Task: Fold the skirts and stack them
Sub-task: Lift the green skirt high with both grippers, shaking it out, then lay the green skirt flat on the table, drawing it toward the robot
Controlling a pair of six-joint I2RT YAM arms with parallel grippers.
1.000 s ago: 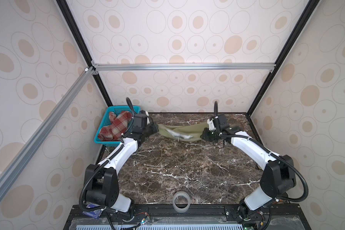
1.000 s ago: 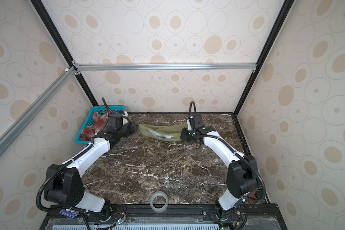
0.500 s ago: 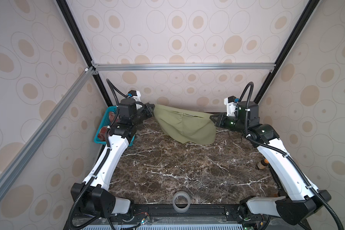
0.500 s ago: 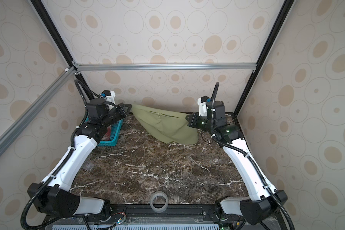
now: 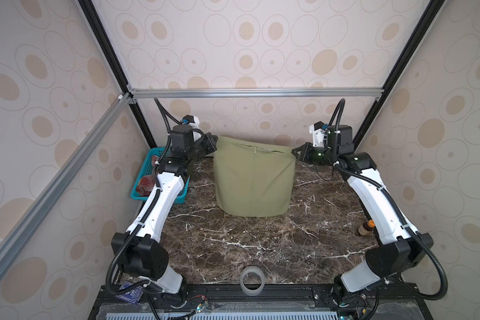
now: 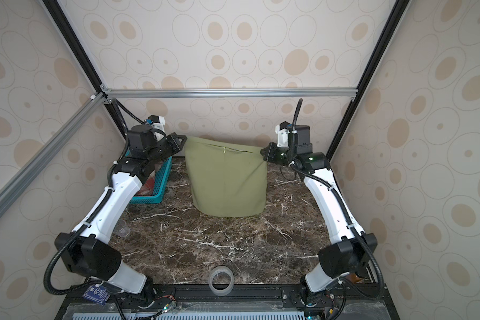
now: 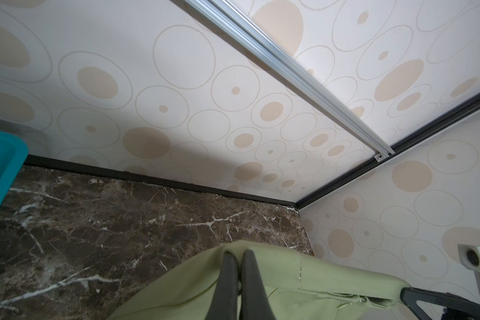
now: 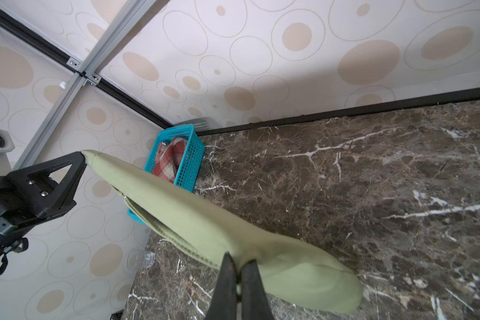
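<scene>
My left gripper will next move back and down to release the waistband corner on bare marble by the hem, as that spot is below it, toward my base.
The olive-green skirt (image 5: 254, 180) (image 6: 227, 177) hangs spread between my two grippers at the back of the table, its hem clear of the marble. My left gripper (image 5: 215, 142) (image 7: 238, 253) is shut on the waistband's left corner. My right gripper (image 5: 293, 151) (image 8: 240, 259) is shut on the right corner, which hangs a little lower. The red-and-cream plaid skirt (image 5: 146, 184) (image 8: 168, 158) lies crumpled in the teal basket (image 5: 139, 194) (image 8: 190, 160) at the back left, partly hidden behind my left arm.
A roll of clear tape (image 5: 252, 280) lies at the table's front edge. A small brown bottle (image 5: 365, 227) stands by the right wall. A clear plastic cup (image 6: 121, 229) lies beside my left arm. Walls and frame bars close in behind.
Both arms rose from low over the table, lifting the green skirt out of a bunched strip. It now hangs open as a flat panel, and the grippers have moved farther apart.
</scene>
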